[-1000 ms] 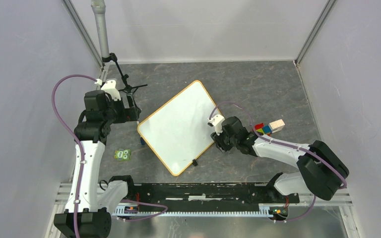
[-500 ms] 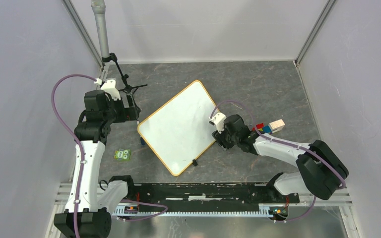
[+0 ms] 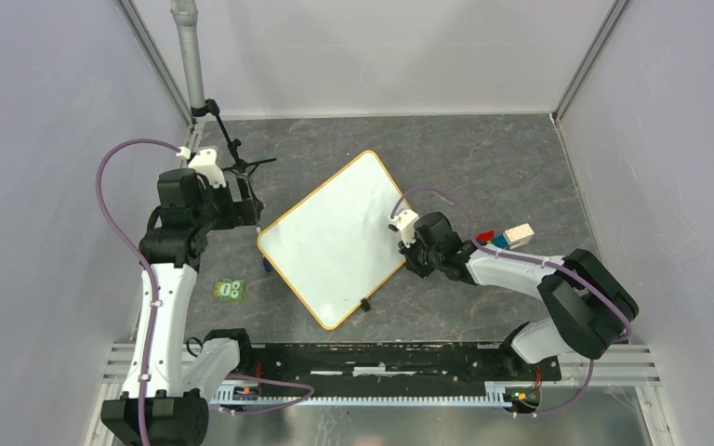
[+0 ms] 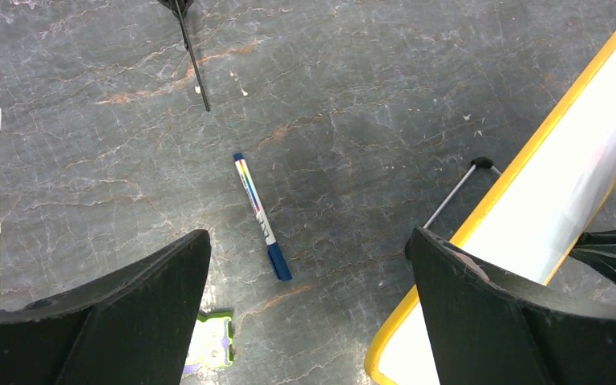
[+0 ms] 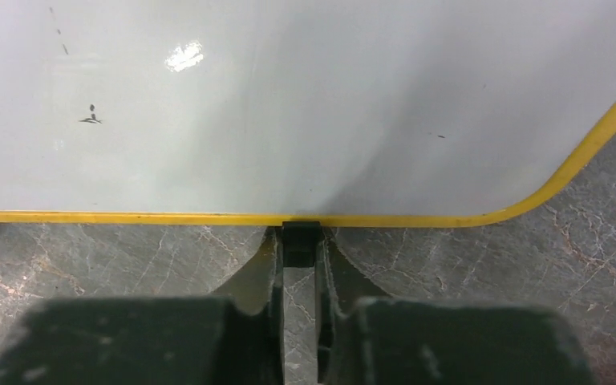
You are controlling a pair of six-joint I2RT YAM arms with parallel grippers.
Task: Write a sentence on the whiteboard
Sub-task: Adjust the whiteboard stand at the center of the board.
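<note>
The left gripper lowers and turns its open fingers astride the white body of the marker beside the blue cap [image 4: 265,230] next, since the marker lies slanted on the tabletop below.
The whiteboard [image 3: 335,237] lies turned like a diamond on the grey table, its yellow frame running along the edge [image 5: 128,216]. No sentence shows on its white face [image 5: 289,104], only a few small dark specks. My right gripper [image 5: 299,241] sits at the board's right edge [image 3: 407,263], shut on a small black clip foot [image 5: 300,245] of the frame. My left gripper [image 4: 309,241] hangs open over the table left of the board [image 4: 561,184]. Under it lies a marker [image 4: 261,218] with a blue cap, touched by neither finger.
Coloured blocks [image 3: 504,238] lie just behind the right arm. A small green card [image 3: 231,290] rests near the left arm's forearm. A black stand [image 3: 232,158] with thin legs is at the back left. Another clip foot [image 3: 364,304] sticks out of the board's lower edge.
The right gripper's fingers have closed in on the board's clip foot and its arm has shifted slightly toward the board. The left arm and the board have not moved.
</note>
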